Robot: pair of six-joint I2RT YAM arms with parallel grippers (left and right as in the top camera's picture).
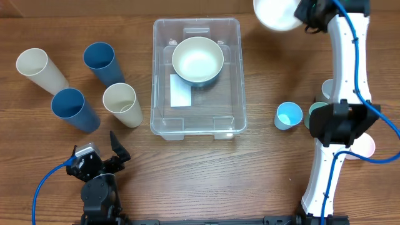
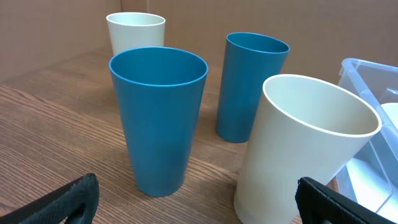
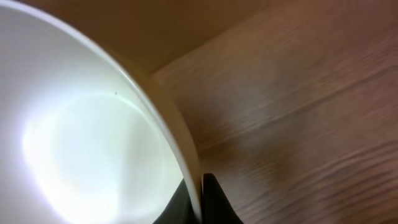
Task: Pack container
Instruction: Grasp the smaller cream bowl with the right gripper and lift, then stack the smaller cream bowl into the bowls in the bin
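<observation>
The cream bowl (image 1: 198,60) is empty, so the right gripper needs to go left in the overhead view and down to it next, lower the white bowl (image 1: 278,14) inside and let go.
The clear rectangular container (image 1: 229,114) stands at the middle of the table, its white label (image 1: 180,91) on the bottom and a cream bowl (image 1: 198,60) inside at the far end. Its corner (image 2: 367,71) shows at the right of the left wrist view. My right gripper (image 1: 302,17) is at the far right, shut on the rim of a white bowl (image 1: 278,14). In the right wrist view the fingers (image 3: 200,199) pinch that bowl's (image 3: 81,137) wall above the wood. My left gripper (image 1: 97,150) rests open near the front left edge, holding nothing (image 2: 196,193).
Left of the container stand tall cups: two blue (image 1: 105,62) (image 1: 74,109) and two cream (image 1: 40,69) (image 1: 123,104). The nearest blue cup (image 2: 158,118) and cream cup (image 2: 298,149) are just ahead of my left fingers. Small cups (image 1: 288,116) (image 1: 315,112) sit under my right arm.
</observation>
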